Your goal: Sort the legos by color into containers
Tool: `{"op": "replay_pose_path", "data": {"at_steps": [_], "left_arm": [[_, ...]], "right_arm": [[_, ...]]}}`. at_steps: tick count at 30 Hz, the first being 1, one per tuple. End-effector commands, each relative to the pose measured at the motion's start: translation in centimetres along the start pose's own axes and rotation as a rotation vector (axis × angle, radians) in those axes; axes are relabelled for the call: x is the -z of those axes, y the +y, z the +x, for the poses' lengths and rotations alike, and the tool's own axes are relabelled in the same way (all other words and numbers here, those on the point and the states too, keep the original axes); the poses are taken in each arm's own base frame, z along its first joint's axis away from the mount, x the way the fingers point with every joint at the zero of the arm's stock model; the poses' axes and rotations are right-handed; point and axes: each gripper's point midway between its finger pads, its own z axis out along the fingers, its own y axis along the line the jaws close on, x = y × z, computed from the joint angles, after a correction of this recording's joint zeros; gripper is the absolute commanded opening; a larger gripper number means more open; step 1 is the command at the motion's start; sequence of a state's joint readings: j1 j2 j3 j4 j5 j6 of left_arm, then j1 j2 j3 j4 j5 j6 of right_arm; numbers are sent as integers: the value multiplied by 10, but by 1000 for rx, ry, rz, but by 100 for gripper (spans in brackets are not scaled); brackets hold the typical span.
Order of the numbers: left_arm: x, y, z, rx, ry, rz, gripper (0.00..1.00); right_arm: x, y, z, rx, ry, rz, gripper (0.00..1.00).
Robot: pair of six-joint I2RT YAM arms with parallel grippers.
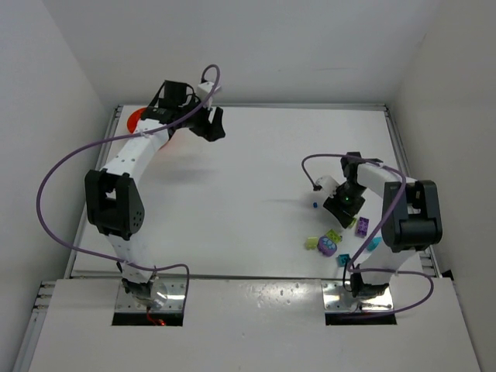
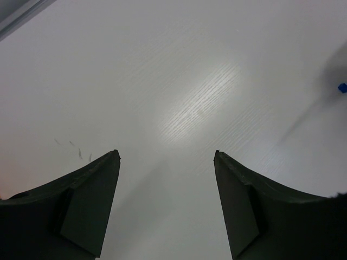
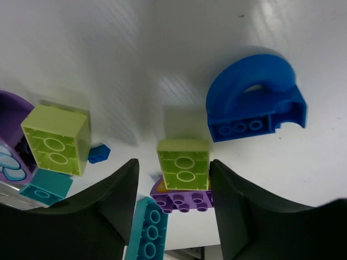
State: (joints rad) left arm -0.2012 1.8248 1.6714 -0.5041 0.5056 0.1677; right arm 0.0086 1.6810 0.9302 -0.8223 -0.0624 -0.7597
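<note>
The orange bowl (image 1: 136, 118) stands far from the right gripper, so the left gripper needs to turn and move toward the right gripper, onto the lime green brick (image 1: 353, 222) it straddles.
My right gripper (image 3: 172, 163) is open and straddles a lime green brick (image 3: 183, 161). Its right finger is at the brick's side and the left finger stands apart. Just nearer the camera lie a purple brick (image 3: 184, 196) and a teal brick (image 3: 146, 230). A blue arch piece (image 3: 255, 97) lies beyond on the right. A second lime brick (image 3: 56, 139), a tiny blue bit (image 3: 99, 153) and a purple rounded piece (image 3: 11, 135) lie to the left. In the top view the right gripper (image 1: 341, 209) hangs over the lego pile (image 1: 333, 240). My left gripper (image 1: 211, 125) is open and empty, right of the orange bowl (image 1: 136, 118).
The left wrist view shows the left gripper (image 2: 167, 153) over bare white table, with a tiny blue bit (image 2: 341, 87) at its right edge. White walls enclose the table on three sides. The left arm's purple cable (image 1: 54, 178) loops out to the left.
</note>
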Motion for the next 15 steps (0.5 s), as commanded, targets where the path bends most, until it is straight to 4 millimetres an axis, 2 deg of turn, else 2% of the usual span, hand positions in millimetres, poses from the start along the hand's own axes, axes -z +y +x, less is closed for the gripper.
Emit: {"op": "replay_pose_path", "data": {"at_steps": [1, 2, 3, 4, 6, 7, 8, 9, 10, 11, 12, 13, 14, 15], "left_arm": [[17, -3, -29, -10, -95, -11, 76], [18, 1, -25, -1, -88, -17, 76], [17, -1, -30, 11, -111, -6, 76], [14, -4, -21, 33, -94, 13, 76], [16, -4, -24, 60, -120, 22, 76], [16, -5, -17, 84, -117, 46, 76], [18, -10, -19, 93, -128, 61, 76], [17, -10, -14, 139, -128, 77, 76], [19, -14, -12, 168, -136, 121, 76], [21, -21, -13, 192, -144, 154, 76], [23, -23, -12, 258, -149, 184, 76], [25, -30, -8, 290, -153, 246, 76], [25, -35, -7, 321, -150, 275, 74], [22, -40, -3, 361, -139, 306, 73]], "right_arm": [[-6, -4, 7, 27, 30, 5, 54], [-6, -4, 7, 27, 30, 5, 52], [-6, -4, 7, 27, 30, 5, 50], [-7, -6, 5, 27, 24, 12, 48], [-9, -4, 4, 27, 19, -3, 35], [-9, -1, 6, 26, 25, -12, 29], [-3, -7, -4, 28, -4, -4, 19], [1, -2, -11, 6, -35, -33, 16], [9, -3, -20, -2, -75, -37, 14], [26, -8, -46, -2, -178, -44, 13], [40, -5, -60, 1, -234, -50, 13], [63, -12, -83, -8, -312, -28, 12], [77, -3, -106, 6, -409, -84, 12], [91, -2, -120, 2, -470, -102, 12]]}}
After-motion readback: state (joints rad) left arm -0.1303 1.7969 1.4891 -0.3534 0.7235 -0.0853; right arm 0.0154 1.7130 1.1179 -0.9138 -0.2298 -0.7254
